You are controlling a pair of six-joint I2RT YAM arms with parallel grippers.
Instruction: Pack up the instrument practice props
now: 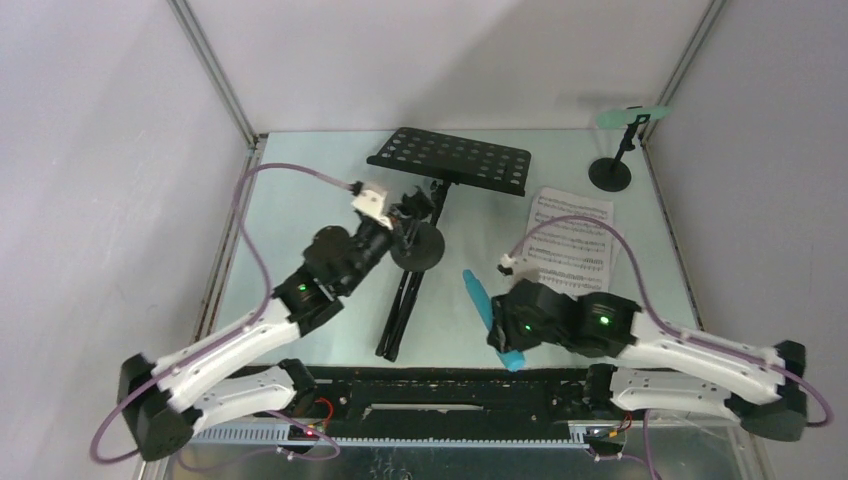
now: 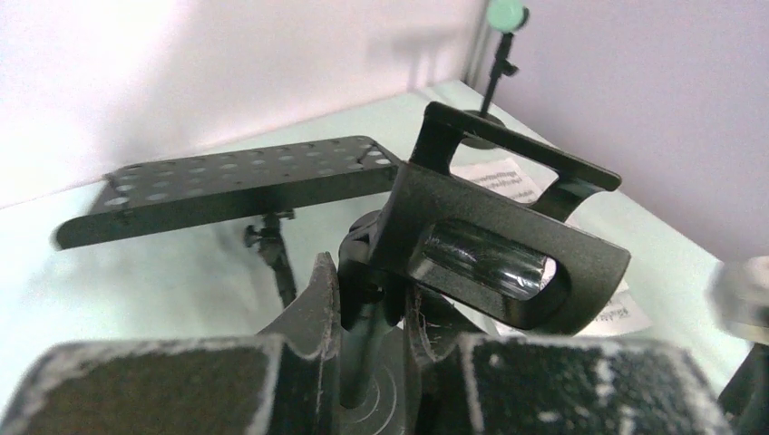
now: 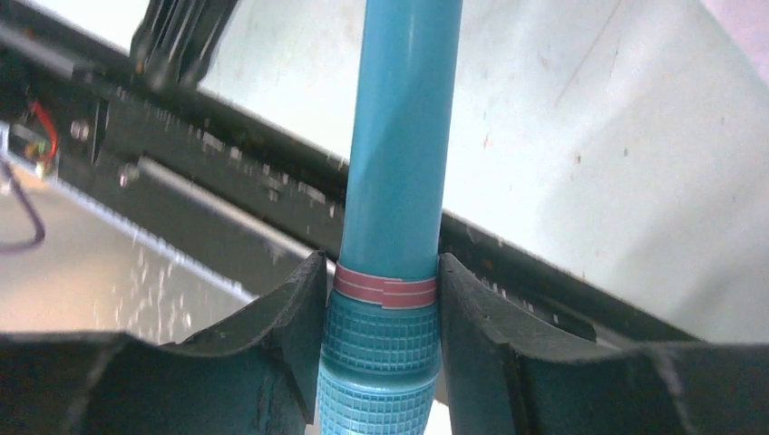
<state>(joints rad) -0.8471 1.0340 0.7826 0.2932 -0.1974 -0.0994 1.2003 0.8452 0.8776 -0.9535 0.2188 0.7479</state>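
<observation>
My right gripper holds the microphone and will next move it outward and down onto the part of the table (image 1: 489, 252) between the music rack and the sheet-music pages, as that part is bare.
My left gripper (image 1: 405, 228) (image 2: 372, 299) is shut on the thin stem of a small black mic holder (image 2: 508, 263), whose round base (image 1: 420, 248) hangs over the table. The black music rack lies on the table, its perforated desk (image 1: 450, 160) (image 2: 227, 186) at the back and its folded legs (image 1: 403, 300) toward me. My right gripper (image 1: 497, 325) (image 3: 383, 290) is shut on the blue toy microphone (image 1: 482, 295) (image 3: 399, 136), just below its red band. White sheet-music pages (image 1: 570, 235) (image 2: 494, 177) lie at the right. A second mic holder (image 1: 610, 172) stands at the far right corner with the mint-green microphone (image 1: 630, 117) (image 2: 505, 14) on top.
A black rail (image 1: 450, 390) (image 3: 272, 181) runs along the near table edge between the arm bases. Metal frame posts (image 1: 215, 70) rise at the back corners. Purple cables (image 1: 255, 250) loop beside both arms.
</observation>
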